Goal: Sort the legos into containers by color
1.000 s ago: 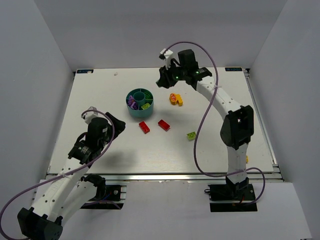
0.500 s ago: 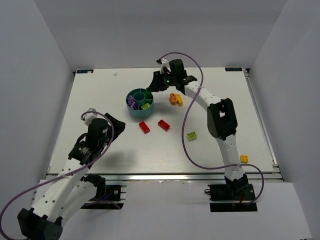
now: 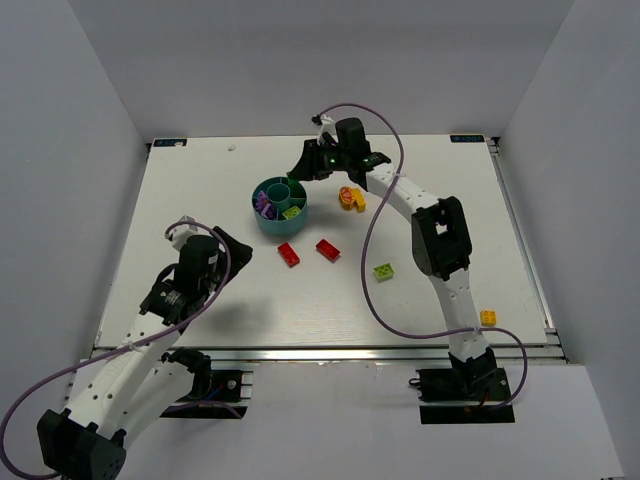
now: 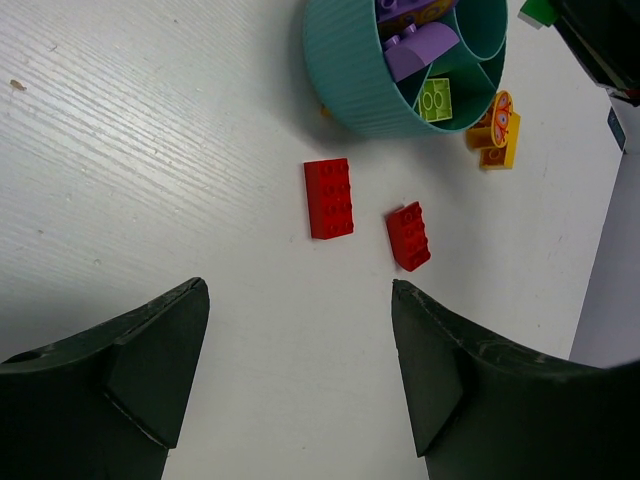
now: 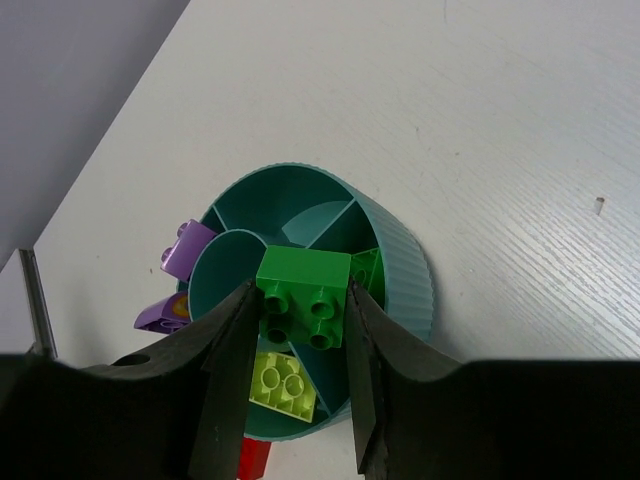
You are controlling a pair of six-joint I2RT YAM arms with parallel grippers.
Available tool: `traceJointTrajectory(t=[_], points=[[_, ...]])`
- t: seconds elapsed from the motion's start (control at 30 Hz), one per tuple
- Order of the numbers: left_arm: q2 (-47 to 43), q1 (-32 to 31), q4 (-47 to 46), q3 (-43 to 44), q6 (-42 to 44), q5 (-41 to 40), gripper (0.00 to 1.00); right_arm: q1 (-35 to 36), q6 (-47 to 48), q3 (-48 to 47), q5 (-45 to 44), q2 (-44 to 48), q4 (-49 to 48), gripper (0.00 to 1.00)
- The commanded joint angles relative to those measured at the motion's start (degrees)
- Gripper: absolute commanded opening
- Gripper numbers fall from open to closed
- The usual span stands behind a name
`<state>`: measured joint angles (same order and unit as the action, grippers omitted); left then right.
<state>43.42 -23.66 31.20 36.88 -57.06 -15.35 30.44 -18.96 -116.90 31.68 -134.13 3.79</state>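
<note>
My right gripper brings the dark green lego down into the bowl's section holding the other green lego (image 3: 298, 191) (image 5: 368, 272) next and releases it there, since their colors match.
The round teal bowl (image 3: 270, 222) with its containers stands at the table's middle back. My right gripper (image 5: 300, 305) is shut on a dark green lego (image 5: 305, 292) and hangs just above the bowl (image 5: 408, 275). Below it, a lime lego (image 5: 283, 383), purple legos (image 5: 185, 250) and another green lego (image 5: 366, 268) lie in separate compartments. Two red legos (image 3: 288, 254) (image 3: 327, 249) lie in front of the bowl. My left gripper (image 4: 298, 290) stands open over bare table, short of the red legos (image 4: 329, 198) (image 4: 408, 235).
Orange and yellow legos (image 3: 351, 198) lie right of the bowl. A lime lego (image 3: 383, 270) sits on the table mid-right, and a yellow one (image 3: 488, 317) lies near the front right edge. White walls enclose the table on three sides.
My right arm has swung left from beyond the orange legos to above the bowl, carrying the green lego. The left arm has stayed put.
</note>
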Motion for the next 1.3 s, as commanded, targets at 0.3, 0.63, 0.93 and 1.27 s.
traceJointTrajectory(t=[0.3, 0.63, 0.93, 1.27], points=[[-1.58, 0.28, 0.35, -0.32, -0.86, 0.41, 0.83, 0.41, -0.11, -2.89, -0.75, -2.19, -2.65, 0.33], [-1.58, 0.28, -0.35, -0.06, -0.95, 0.5, 0.84, 0.41, 1.82, -2.72, -0.39, -0.79, -1.68, 0.54], [-2.19, 0.28, -1.4, -0.06, -0.25, 0.24, 0.84, -0.11, 9.45, -1.31, -0.48, 5.17, 1.91, 0.68], [-5.71, 0.28, -8.95, -4.97, 0.8, 1.99, 0.22, -2.4, 41.98, 18.17, -5.66, 26.45, 23.16, 0.79]])
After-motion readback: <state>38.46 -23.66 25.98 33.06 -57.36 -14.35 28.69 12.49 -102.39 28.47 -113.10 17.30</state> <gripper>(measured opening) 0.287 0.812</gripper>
